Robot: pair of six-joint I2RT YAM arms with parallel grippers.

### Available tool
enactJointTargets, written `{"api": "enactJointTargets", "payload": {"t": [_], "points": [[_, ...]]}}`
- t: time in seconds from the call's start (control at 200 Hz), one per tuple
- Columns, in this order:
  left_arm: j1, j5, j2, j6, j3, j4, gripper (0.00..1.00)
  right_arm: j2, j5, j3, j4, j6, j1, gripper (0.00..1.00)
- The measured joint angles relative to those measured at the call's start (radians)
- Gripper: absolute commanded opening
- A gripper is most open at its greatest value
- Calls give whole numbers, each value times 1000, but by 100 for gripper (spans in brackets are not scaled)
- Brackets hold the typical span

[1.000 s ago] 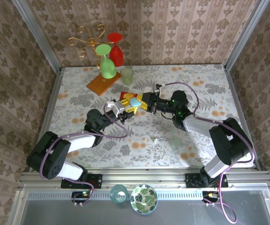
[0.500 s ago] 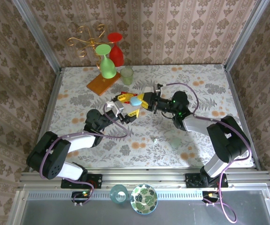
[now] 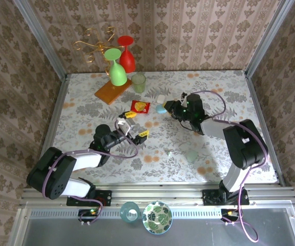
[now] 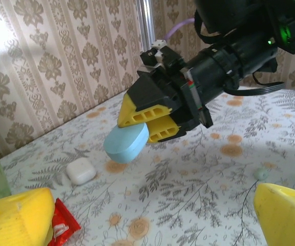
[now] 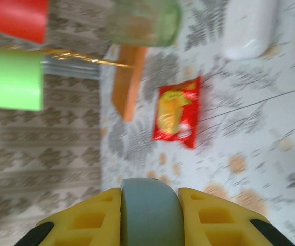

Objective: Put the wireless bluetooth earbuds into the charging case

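My right gripper still hangs above the table, so it should next move down toward the bare tabletop before the white box (image 3: 167, 116) to release the charging case there.
The charging case (image 4: 127, 144), a smooth light blue oval with its lid closed, hangs above the table between the yellow fingers of my right gripper (image 4: 150, 120), which is shut on it. From above, the case (image 3: 161, 108) sits at the tip of the right gripper (image 3: 164, 107), just behind the table's middle. The right wrist view looks along the case (image 5: 150, 205) clamped between both fingers of that gripper (image 5: 150, 195). My left gripper (image 3: 136, 124) stands wide open and empty, nearer and to the left of the case. A tiny pale earbud (image 4: 260, 173) lies on the table.
A small white rounded box (image 4: 81, 170) lies just behind the case. A red snack packet (image 3: 140, 106) is left of it. At the back left are a green cup (image 3: 139, 82) and the orange-based gold rack (image 3: 112, 91) with green and red wine glasses. A pale round thing (image 3: 191, 156) lies at near right.
My left gripper has let go of the case, opened wide and drawn back toward the near left. The right gripper has kept the case and carried it slightly right and back.
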Motion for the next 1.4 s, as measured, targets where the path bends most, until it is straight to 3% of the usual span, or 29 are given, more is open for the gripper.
{"api": "enactJointTargets", "payload": {"t": [0.365,0.655,0.745,0.98,1.2,1.4], "points": [[-3,-16,4,21,-2,-24,100,163,147,126,-143,-139,-7,22],[-21,-17,18,21,0,-25,100,164,229,131,-251,-248,-13,64],[-30,-19,18,32,5,-42,100,92,281,109,-314,-305,-14,72],[-42,-18,18,59,18,-90,100,-283,479,-75,-488,-433,25,79],[-54,-9,31,79,58,-119,100,-586,626,-229,-779,-420,149,77],[-78,2,55,94,89,-142,100,-665,624,-303,-996,-323,160,75]]}}
